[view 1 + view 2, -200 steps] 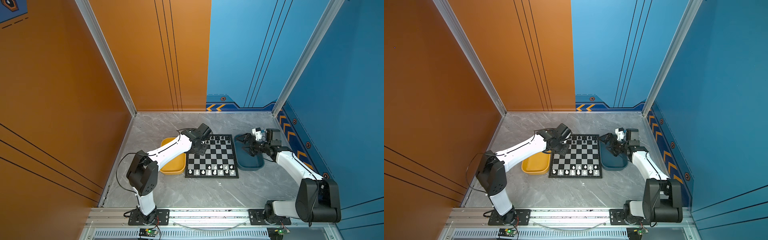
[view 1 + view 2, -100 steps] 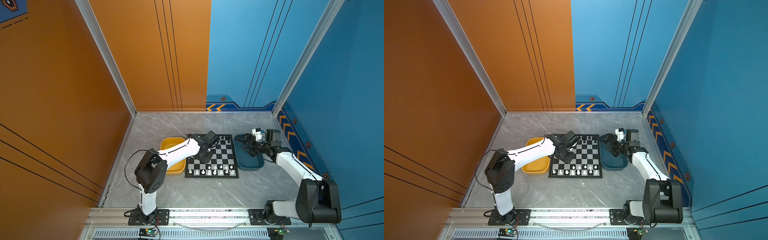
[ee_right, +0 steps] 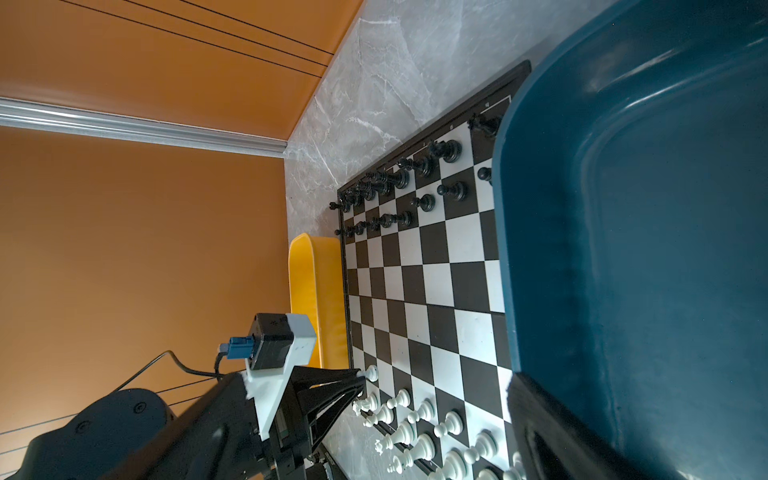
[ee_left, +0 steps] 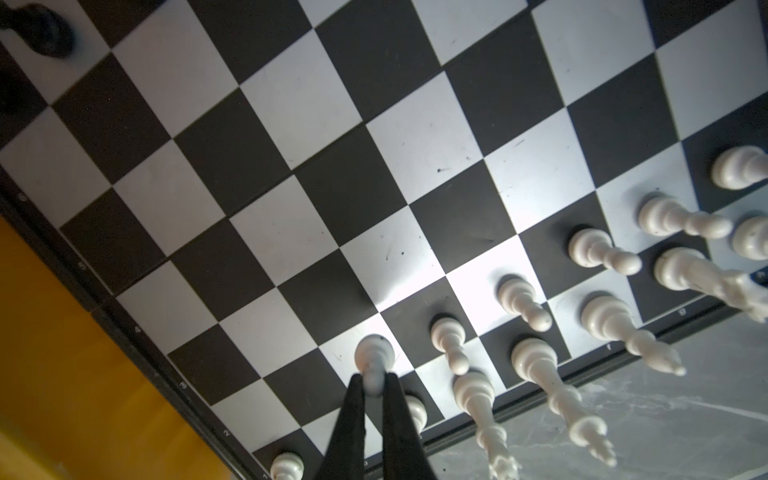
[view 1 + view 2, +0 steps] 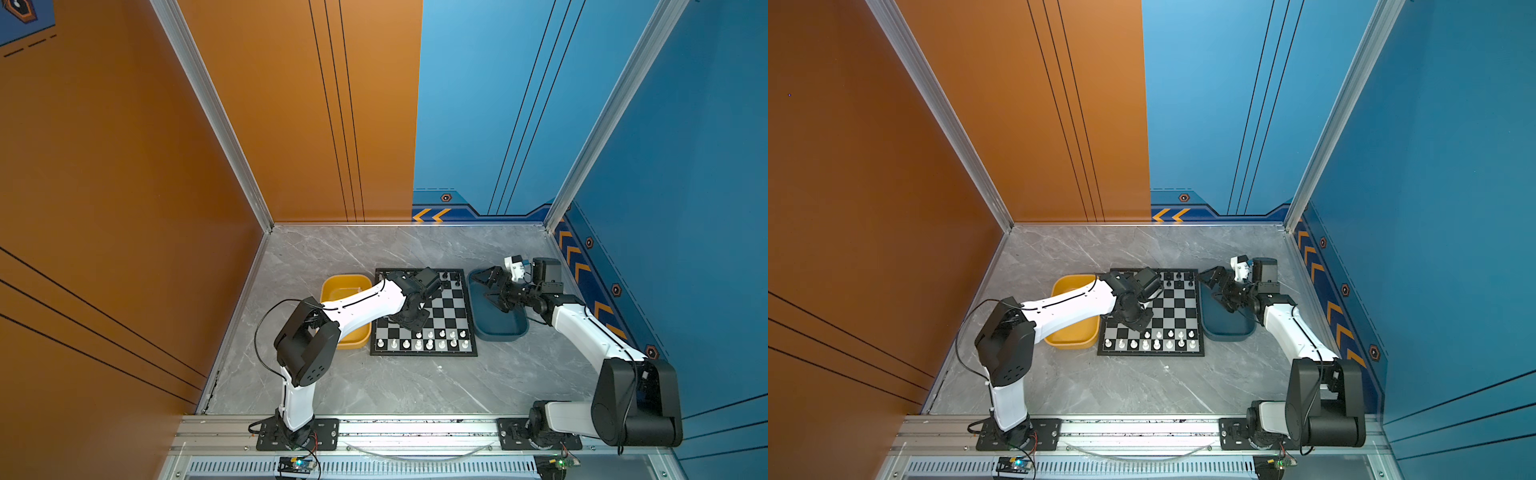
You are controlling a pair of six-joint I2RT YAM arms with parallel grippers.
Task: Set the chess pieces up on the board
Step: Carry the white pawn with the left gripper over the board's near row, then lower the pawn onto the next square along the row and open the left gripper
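The silvery square point(image 4: 345, 352) beside the other white pawns is below my left gripper's shut fingers. I need to lower that gripper next and release the white pawn's head.
The board point(image 5: 454, 308) lies mid-table with black chess pieces point(image 5: 451, 276) along its far rows and white chess pieces point(image 5: 429, 343) in its near two rows. My left gripper point(image 4: 374, 381) is shut on the head of a white pawn point(image 4: 373, 353). It holds the pawn upright at a silvery square in the second row, beside several other white pawns point(image 4: 519, 296). Whether its base touches the board I cannot tell. The right wrist view shows the same grip on that pawn point(image 3: 371, 373). My right gripper point(image 5: 485, 286) hovers open over the dark blue tray point(image 5: 500, 330), holding nothing.
A yellow tray point(image 5: 347, 286) sits against the board's left side, partly under my left arm. The dark blue tray point(image 5: 1229, 330) sits against the board's right side. Orange and blue walls close in the table on three sides; bare marble lies in front of the board.
My left arm has swung from the board's far left corner, by the yellow tray, toward the near rows, carrying the white pawn. The right arm has not moved.
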